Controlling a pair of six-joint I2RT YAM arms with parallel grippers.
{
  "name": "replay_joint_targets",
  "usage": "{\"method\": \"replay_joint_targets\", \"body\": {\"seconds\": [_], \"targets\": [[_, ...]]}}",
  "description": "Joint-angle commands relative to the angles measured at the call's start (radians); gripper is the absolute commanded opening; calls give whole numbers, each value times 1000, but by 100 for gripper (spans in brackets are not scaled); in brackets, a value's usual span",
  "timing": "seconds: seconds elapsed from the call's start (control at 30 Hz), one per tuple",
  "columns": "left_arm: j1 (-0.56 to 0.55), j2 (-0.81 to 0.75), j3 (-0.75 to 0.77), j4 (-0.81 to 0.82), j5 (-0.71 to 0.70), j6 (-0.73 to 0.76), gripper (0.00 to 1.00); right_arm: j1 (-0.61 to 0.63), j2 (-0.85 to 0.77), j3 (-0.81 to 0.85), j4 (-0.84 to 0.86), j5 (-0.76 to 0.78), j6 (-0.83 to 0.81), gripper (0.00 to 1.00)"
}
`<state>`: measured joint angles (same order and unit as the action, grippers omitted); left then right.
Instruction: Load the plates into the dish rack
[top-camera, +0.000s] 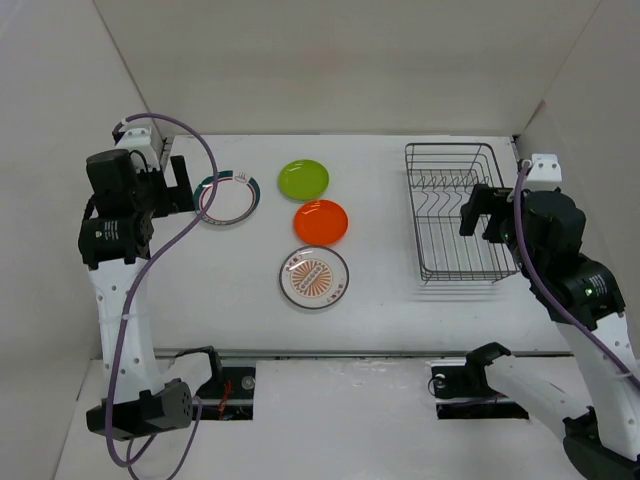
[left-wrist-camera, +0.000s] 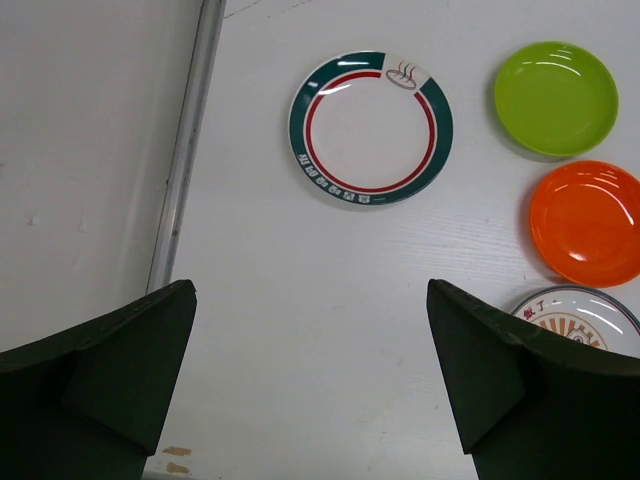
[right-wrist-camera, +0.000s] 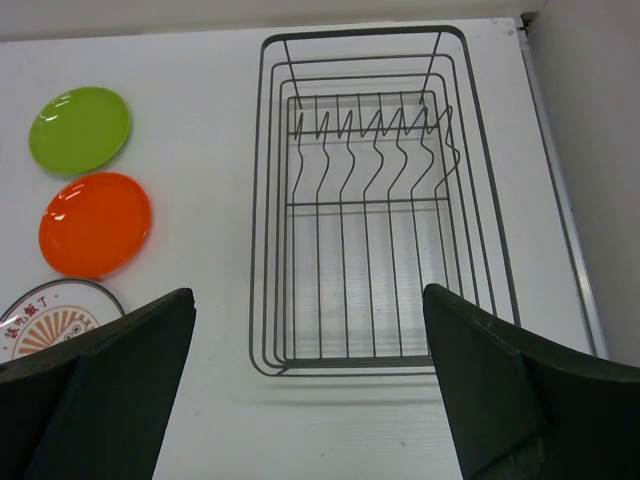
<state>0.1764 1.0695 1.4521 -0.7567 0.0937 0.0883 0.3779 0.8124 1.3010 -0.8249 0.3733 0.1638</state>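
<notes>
My left gripper is going to lower and tilt next onto the teal-rimmed plate's edge facing the metal strip (top-camera: 200, 204), as the table is bare alongside that edge for a finger.
Four plates lie flat on the white table. The teal-rimmed plate (top-camera: 228, 196) (left-wrist-camera: 371, 128) is at the left, the lime green plate (top-camera: 303, 179) (left-wrist-camera: 556, 97) (right-wrist-camera: 80, 129) at the back middle, the orange plate (top-camera: 321, 222) (left-wrist-camera: 587, 222) (right-wrist-camera: 95, 223) in front of it, and the orange-patterned plate (top-camera: 314, 277) (left-wrist-camera: 580, 315) (right-wrist-camera: 50, 318) nearest. The wire dish rack (top-camera: 458, 212) (right-wrist-camera: 370, 200) stands empty at the right. My left gripper (top-camera: 180, 183) (left-wrist-camera: 310, 375) is open and empty, raised near the teal-rimmed plate. My right gripper (top-camera: 482, 212) (right-wrist-camera: 308, 385) is open and empty above the rack's near end.
White walls enclose the table on the left, back and right. A metal strip (left-wrist-camera: 185, 150) runs along the table's left edge. The arm bases (top-camera: 215, 385) and cables sit at the near edge.
</notes>
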Motion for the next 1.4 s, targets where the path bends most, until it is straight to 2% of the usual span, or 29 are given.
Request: {"method": "replay_joint_targets", "body": {"seconds": [0.0, 0.33, 0.5, 0.7, 0.9, 0.97, 1.07, 1.2, 1.37], "targets": [[0, -9, 2, 39, 20, -3, 100, -5, -19, 23, 18, 26, -7, 100], [0, -9, -30, 20, 124, 41, 100, -5, -35, -28, 104, -86, -43, 100], [0, -9, -88, 128, 124, 30, 100, -5, -15, -28, 124, -197, -66, 100], [0, 192, -167, 195, 239, 45, 100, 18, 7, -60, 187, -362, -76, 100], [63, 386, -148, 244, 394, 74, 100, 78, 18, -49, 187, -353, -86, 100], [110, 469, -128, 254, 457, 54, 100, 105, 7, -49, 187, -353, -86, 100], [169, 561, -108, 313, 500, -54, 100, 115, -13, -62, 196, -353, -86, 100], [216, 642, -108, 381, 480, -150, 100, 134, -54, -85, 225, -364, -72, 100], [225, 724, -130, 425, 451, -160, 100, 144, -67, -83, 239, -425, -72, 100]]}}
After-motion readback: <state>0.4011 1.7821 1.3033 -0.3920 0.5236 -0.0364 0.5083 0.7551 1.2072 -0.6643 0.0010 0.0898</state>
